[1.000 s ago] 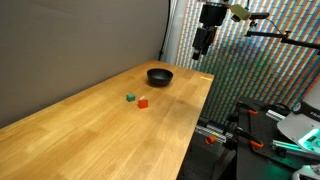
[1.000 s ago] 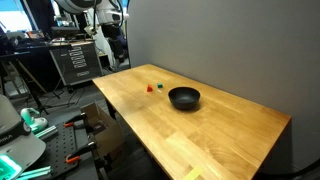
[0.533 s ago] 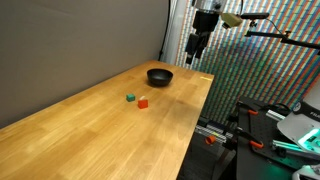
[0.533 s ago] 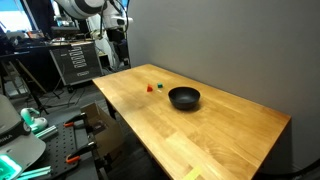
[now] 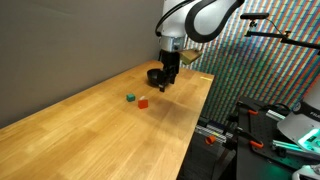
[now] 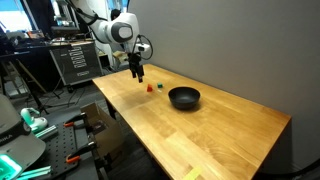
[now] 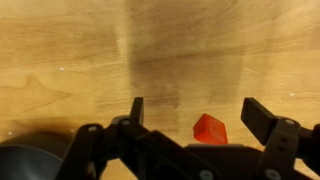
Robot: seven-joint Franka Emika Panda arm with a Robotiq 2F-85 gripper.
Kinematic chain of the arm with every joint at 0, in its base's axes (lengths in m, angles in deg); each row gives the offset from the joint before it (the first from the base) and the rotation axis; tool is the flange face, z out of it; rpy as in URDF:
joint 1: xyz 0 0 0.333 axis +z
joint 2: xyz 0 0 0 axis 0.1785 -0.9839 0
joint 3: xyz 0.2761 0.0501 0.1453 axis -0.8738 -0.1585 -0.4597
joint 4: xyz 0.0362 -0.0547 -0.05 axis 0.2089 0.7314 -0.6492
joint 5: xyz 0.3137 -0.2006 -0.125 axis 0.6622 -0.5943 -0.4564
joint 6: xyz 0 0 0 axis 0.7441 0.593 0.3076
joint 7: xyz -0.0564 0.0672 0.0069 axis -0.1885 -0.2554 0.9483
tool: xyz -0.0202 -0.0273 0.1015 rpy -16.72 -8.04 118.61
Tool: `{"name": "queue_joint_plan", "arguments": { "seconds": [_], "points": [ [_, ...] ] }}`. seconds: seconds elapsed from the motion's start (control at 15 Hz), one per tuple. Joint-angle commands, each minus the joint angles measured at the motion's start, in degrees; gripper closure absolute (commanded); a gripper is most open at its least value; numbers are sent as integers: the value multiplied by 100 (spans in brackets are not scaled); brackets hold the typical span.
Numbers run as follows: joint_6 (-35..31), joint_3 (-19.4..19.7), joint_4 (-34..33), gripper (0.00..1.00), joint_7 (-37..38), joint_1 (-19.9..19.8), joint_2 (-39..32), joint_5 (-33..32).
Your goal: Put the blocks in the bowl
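Note:
I should next bring my gripper down and over to the right in the wrist view, onto the red-orange block point(image 5: 143, 102).
A tiny red-orange block point(image 5: 143, 102) and a tiny green block point(image 5: 130, 98) lie close together on the wooden table point(image 5: 90, 130). Both also show in an exterior view, red point(image 6: 158, 88) and green point(image 6: 150, 87). The small black bowl point(image 6: 184, 98) stands beside them; in an exterior view it point(image 5: 154, 74) is partly hidden behind my arm. My gripper point(image 5: 168, 85) hangs open and empty a little above the table near the blocks, also seen in an exterior view point(image 6: 139, 75). In the wrist view the red block point(image 7: 210, 128) lies between my open fingers point(image 7: 200, 112), below them. The bowl's rim point(image 7: 30, 160) shows at bottom left. The green block is out of the wrist view.
A grey wall point(image 5: 70, 40) runs along the table's far side. A tool cabinet point(image 6: 75, 62) and lab equipment point(image 5: 290, 125) stand beyond the table's edges.
My arm has swung down and inward from high beyond the table's edge to just above the table near the blocks. The blocks and bowl have not moved.

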Motion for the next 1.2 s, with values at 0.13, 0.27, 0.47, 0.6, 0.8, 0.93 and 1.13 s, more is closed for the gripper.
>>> {"name": "queue_joint_plan", "arguments": {
  "seconds": [0.13, 0.27, 0.47, 0.6, 0.8, 0.93, 1.13],
  "points": [
    [331, 426, -2058, 0, -66, 618, -1888, 67],
    [440, 488, -2665, 0, -101, 756, -2375, 111],
    [576, 584, -3239, 0, -78, 888, -2833, 141],
    [684, 713, -3499, 0, 8, 1005, -3006, 72],
    [940, 964, -3670, 25, 217, 1213, -3068, -51],
    [1185, 1060, -3678, 34, 372, 1312, -3031, -60],
    [1484, 1128, -3657, 58, 579, 1419, -2930, -71]
  ]
}}
